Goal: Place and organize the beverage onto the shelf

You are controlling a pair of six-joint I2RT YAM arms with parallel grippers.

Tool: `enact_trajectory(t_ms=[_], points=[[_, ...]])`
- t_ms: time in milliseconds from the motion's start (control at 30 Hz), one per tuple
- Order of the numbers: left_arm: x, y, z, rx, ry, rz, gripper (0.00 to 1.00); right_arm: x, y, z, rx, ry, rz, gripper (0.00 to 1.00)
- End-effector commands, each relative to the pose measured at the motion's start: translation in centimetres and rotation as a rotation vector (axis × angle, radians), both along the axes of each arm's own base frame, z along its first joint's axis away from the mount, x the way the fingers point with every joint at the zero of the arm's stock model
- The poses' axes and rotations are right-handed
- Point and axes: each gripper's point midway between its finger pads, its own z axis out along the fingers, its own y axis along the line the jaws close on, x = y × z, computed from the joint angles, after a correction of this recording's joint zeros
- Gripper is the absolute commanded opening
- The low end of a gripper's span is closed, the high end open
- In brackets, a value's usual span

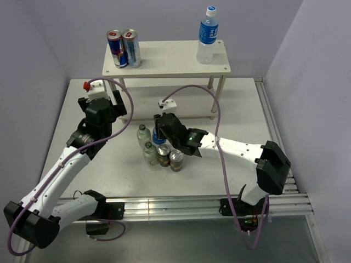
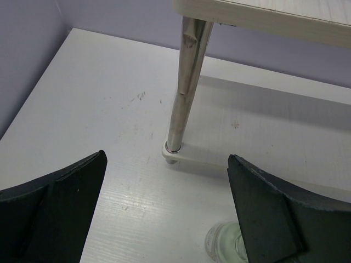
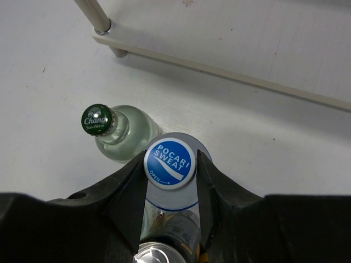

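Observation:
I should next carry the bottle in my right gripper up and outward to the top board (image 1: 182, 61) and release it beside the blue-labelled bottle, as both have blue labels.
The cream shelf (image 1: 170, 59) stands at the back; one blue-labelled bottle (image 1: 208, 35) stands on its top board at the right. On the table in front stand two green-capped bottles (image 1: 143, 132) (image 1: 149, 153) and two dark cans (image 1: 163, 155) (image 1: 176, 160). My right gripper (image 1: 159, 135) is shut round the neck of the second blue-labelled bottle (image 3: 169, 163), which stands among them; a green-capped bottle (image 3: 98, 119) is just to its left and a can (image 3: 159, 255) is under the wrist. My left gripper (image 2: 167, 186) is open and empty near the shelf's front left leg (image 2: 184, 93).
Two tall blue-and-silver cans (image 1: 123, 48) stand on the shelf top at the left. The shelf's lower board (image 3: 247, 38) lies just beyond the group of drinks. A green-capped bottle (image 2: 222, 241) is partly behind my left gripper's right finger. Walls close the table on three sides.

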Motion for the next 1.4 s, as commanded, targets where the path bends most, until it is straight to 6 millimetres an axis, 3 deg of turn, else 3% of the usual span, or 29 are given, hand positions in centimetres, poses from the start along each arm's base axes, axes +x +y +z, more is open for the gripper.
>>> enact_trajectory(t_ms=[0, 133, 167, 233, 267, 433, 467, 533, 567, 767, 933, 1133, 1367], points=[[-0.2, 0.4, 1.5, -0.013, -0.051, 0.008, 0.99, 0.7, 1.1, 2.7, 0.041, -0.039, -0.008, 0.0], [-0.2, 0.4, 1.7, -0.016, -0.056, 0.008, 0.99, 0.9, 0.7, 5.1, 0.026, -0.08, -0.013, 0.0], [-0.2, 0.4, 1.6, -0.016, -0.056, 0.008, 0.99, 1.1, 0.4, 6.8, 0.041, -0.106, -0.025, 0.0], [-0.2, 0.4, 1.6, -0.015, -0.055, 0.009, 0.99, 1.1, -0.2, 8.6, 0.028, -0.129, -0.034, 0.0], [-0.3, 0.4, 1.6, -0.015, -0.055, 0.008, 0.99, 1.3, -0.7, 11.0, 0.052, -0.164, -0.053, 0.0], [-0.3, 0.4, 1.7, -0.018, -0.059, 0.006, 0.99, 1.5, -2.9, 17.6, 0.044, -0.251, -0.11, 0.0], [-0.3, 0.4, 1.7, -0.016, -0.059, 0.006, 0.99, 1.5, -3.3, 20.1, 0.075, -0.281, -0.121, 0.0], [-0.3, 0.4, 1.7, -0.016, -0.057, 0.006, 0.99, 1.6, -4.3, 22.2, 0.06, -0.318, -0.145, 0.0], [-0.3, 0.4, 1.7, -0.016, -0.059, 0.005, 0.99, 1.5, -4.8, 24.6, 0.089, -0.35, -0.16, 0.0], [-0.3, 0.3, 1.6, -0.015, -0.056, 0.005, 0.99, 2.1, -7.7, 32.3, 0.106, -0.481, -0.249, 0.0], [-0.2, 0.3, 1.6, -0.013, -0.054, 0.004, 0.99, 2.7, -9.9, 37.6, 0.13, -0.572, -0.304, 0.0], [-0.2, 0.3, 1.6, -0.015, -0.054, 0.002, 0.99, 3.6, -11.9, 41.4, 0.154, -0.657, -0.368, 0.0], [-0.2, 0.3, 1.5, -0.014, -0.051, 0.0, 0.99, 5.6, -12.8, 43.3, 0.193, -0.728, -0.401, 0.0]])
